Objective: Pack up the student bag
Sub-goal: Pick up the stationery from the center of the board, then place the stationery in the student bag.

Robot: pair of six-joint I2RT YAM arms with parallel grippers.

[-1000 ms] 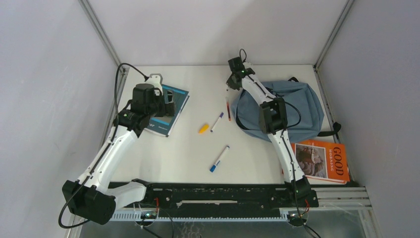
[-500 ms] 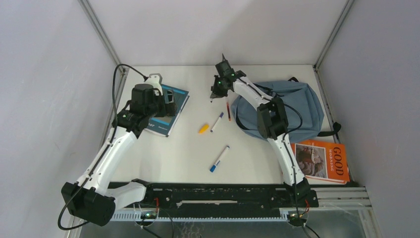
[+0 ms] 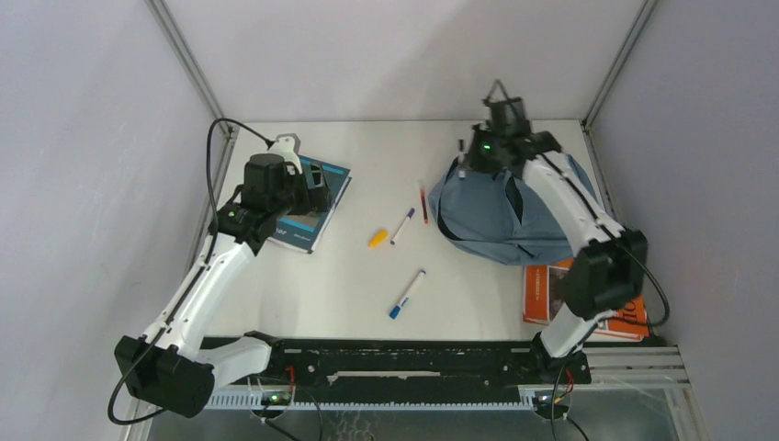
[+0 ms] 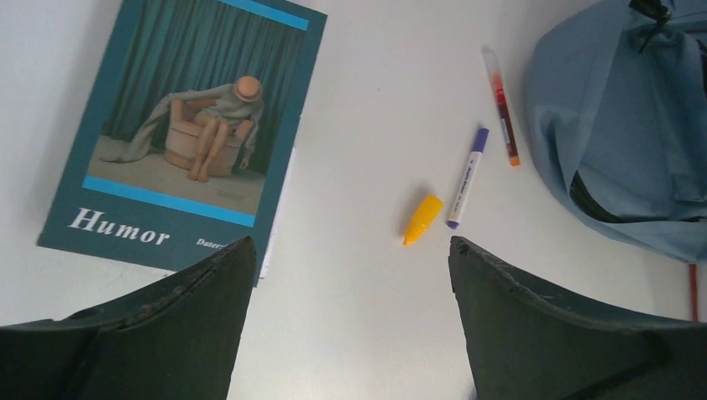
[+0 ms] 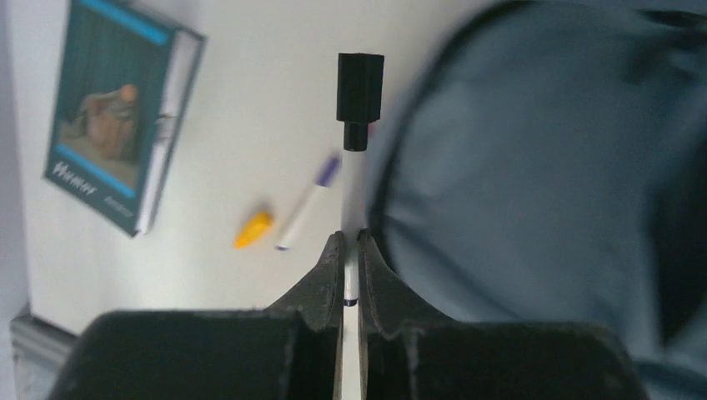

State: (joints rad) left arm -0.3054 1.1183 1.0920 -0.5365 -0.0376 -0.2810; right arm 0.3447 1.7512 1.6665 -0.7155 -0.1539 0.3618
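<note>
My right gripper turns first next, to get the white marker down over the dark open slit in the bag's (image 3: 514, 198) (image 5: 682, 252) middle.
The student bag (image 3: 514, 213) is a grey-blue backpack lying at the back right; it also shows in the left wrist view (image 4: 625, 125) and the right wrist view (image 5: 542, 142). My right gripper (image 3: 467, 154) is shut on a white marker with a black cap (image 5: 358, 92) and holds it above the bag's back left edge; its fingertips (image 5: 350, 237) pinch the barrel. My left gripper (image 3: 317, 186) is open and empty above the teal "Humor" book (image 4: 183, 125), and in its own view (image 4: 350, 246) bare table lies between the fingers.
A red pen (image 3: 423, 204), a purple-capped marker (image 3: 402, 225), a yellow cap (image 3: 378, 238) and a blue-capped marker (image 3: 406, 294) lie on the table between the book and the bag. An orange book (image 3: 551, 292) lies at the front right, partly under my right arm.
My right arm has swung right, from left of the bag to above its back left edge, carrying the marker. Its elbow now covers part of the orange book. The left arm has not moved.
</note>
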